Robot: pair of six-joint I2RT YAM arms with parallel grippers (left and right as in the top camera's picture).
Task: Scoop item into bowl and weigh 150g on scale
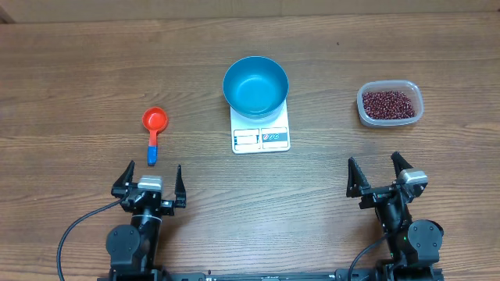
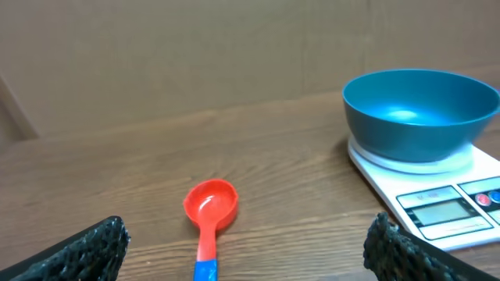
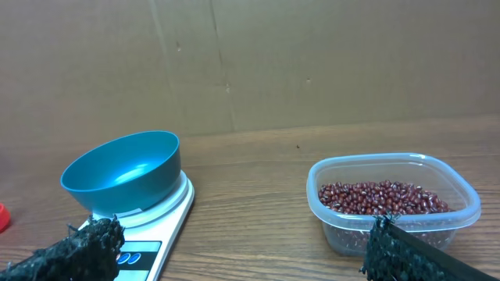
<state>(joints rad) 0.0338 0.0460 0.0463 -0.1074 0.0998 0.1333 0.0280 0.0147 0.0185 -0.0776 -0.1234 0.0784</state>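
The scoop's cup lies farther out, so I should lift my left gripper outward past the blue handle end, tilt it down and lower it onto the scoop's rim (image 1: 155,119) (image 2: 211,201).
A blue bowl (image 1: 255,84) stands empty on the white scale (image 1: 261,137) at the table's middle. Dark red-brown beans (image 1: 387,101) fill a clear tub (image 1: 390,120) at the right. A red scoop with a blue handle end (image 1: 154,129) lies at the left. My left gripper (image 1: 150,179) is open near the front edge, just in front of the scoop (image 2: 209,211), with nothing between its fingers (image 2: 86,250). My right gripper (image 1: 380,172) is open too, short of the tub (image 3: 391,226); the beans (image 3: 381,197), bowl (image 3: 123,172) and scale (image 3: 160,222) show in its view.
A brown cardboard wall (image 3: 312,62) closes the far side of the wooden table (image 1: 78,70). Black cables (image 1: 78,230) run from both arm bases at the near edge.
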